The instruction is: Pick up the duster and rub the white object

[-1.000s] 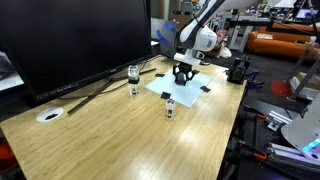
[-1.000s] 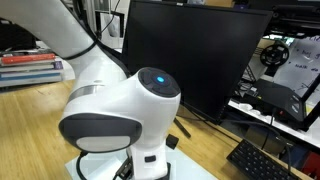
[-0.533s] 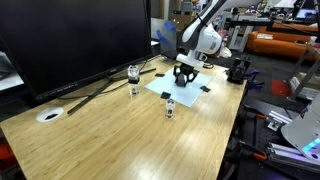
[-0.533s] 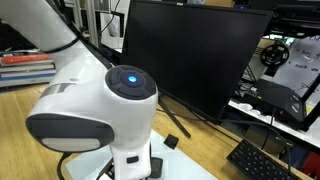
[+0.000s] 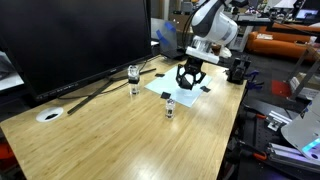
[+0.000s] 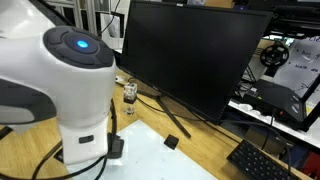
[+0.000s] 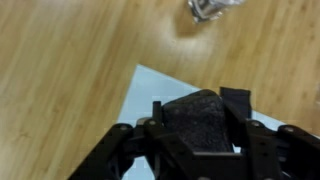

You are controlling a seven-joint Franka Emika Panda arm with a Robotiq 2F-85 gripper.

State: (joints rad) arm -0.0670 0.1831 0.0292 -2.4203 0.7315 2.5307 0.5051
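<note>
Next, my gripper carries the duster [image 7: 196, 122] away from the monitor, past the sheet's edge, and down onto the bare wood beside the sheet, since it lies clear.
My gripper [image 5: 186, 80] is shut on the duster [image 7: 196, 122], a black foam block that sits between the two fingers in the wrist view [image 7: 197, 105]. The gripper hangs just over the white object [image 5: 171, 86], a flat white sheet on the wooden table. The sheet also shows in the wrist view [image 7: 150, 92], under the duster, and in an exterior view [image 6: 175, 165]. The duster does not touch the sheet. In an exterior view the arm's white body [image 6: 62, 80] hides the gripper.
A large black monitor [image 5: 80, 40] stands behind the sheet. Two small glass jars [image 5: 134, 76] [image 5: 170, 108] stand near the sheet's edges, and black tabs [image 5: 205, 89] mark its sides. A white cable-hole ring [image 5: 48, 115] lies far off. A keyboard [image 6: 255, 160] lies beside the sheet.
The arm has swung across over the sheet with the duster held; in one exterior view its body has moved left and uncovered a jar and the monitor's foot.
</note>
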